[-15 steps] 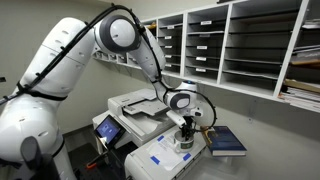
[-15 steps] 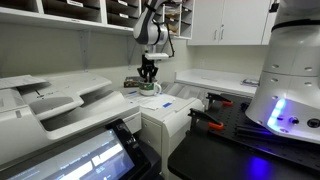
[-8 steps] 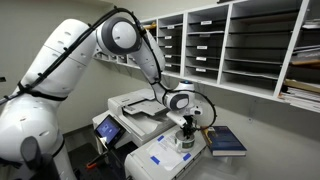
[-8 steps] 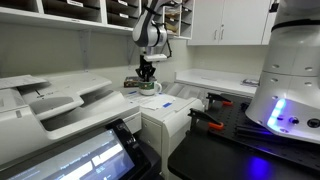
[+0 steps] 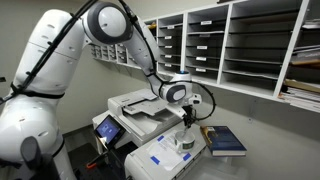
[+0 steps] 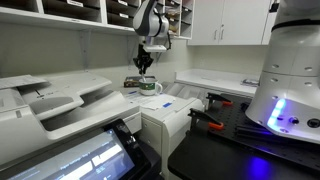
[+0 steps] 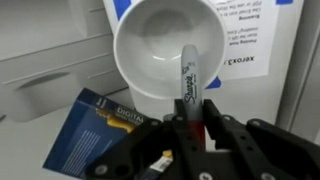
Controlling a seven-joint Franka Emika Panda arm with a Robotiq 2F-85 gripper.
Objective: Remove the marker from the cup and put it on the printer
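The flat spot at the paper's edge opposite the cup is clear, so the robot should next move its gripper toward the right in the wrist view and down there to release.
My gripper (image 7: pixel 190 110) is shut on the marker (image 7: pixel 188 75), a grey-and-red Sharpie that hangs down from the fingers over the mouth of the whitish cup (image 7: pixel 165 45). In both exterior views the gripper (image 5: pixel 186 117) (image 6: pixel 145 67) is raised a little above the cup (image 5: pixel 185 143) (image 6: pixel 150 87), which stands on a flat white box with blue markings. The large white-and-grey printer (image 5: pixel 138 108) (image 6: pixel 50 100) stands beside that box.
The flat white box (image 5: pixel 160 156) (image 6: pixel 178 100) carries the cup. A blue book (image 5: pixel 226 140) (image 7: pixel 98 128) lies next to it. Wall shelves with paper slots (image 5: pixel 240 45) hang above and behind. A red-handled tool (image 6: pixel 205 120) lies on the dark counter.
The gripper has risen straight up from the cup, carrying the marker with it. The arm's upper links have swung upward. The cup has stayed in place.
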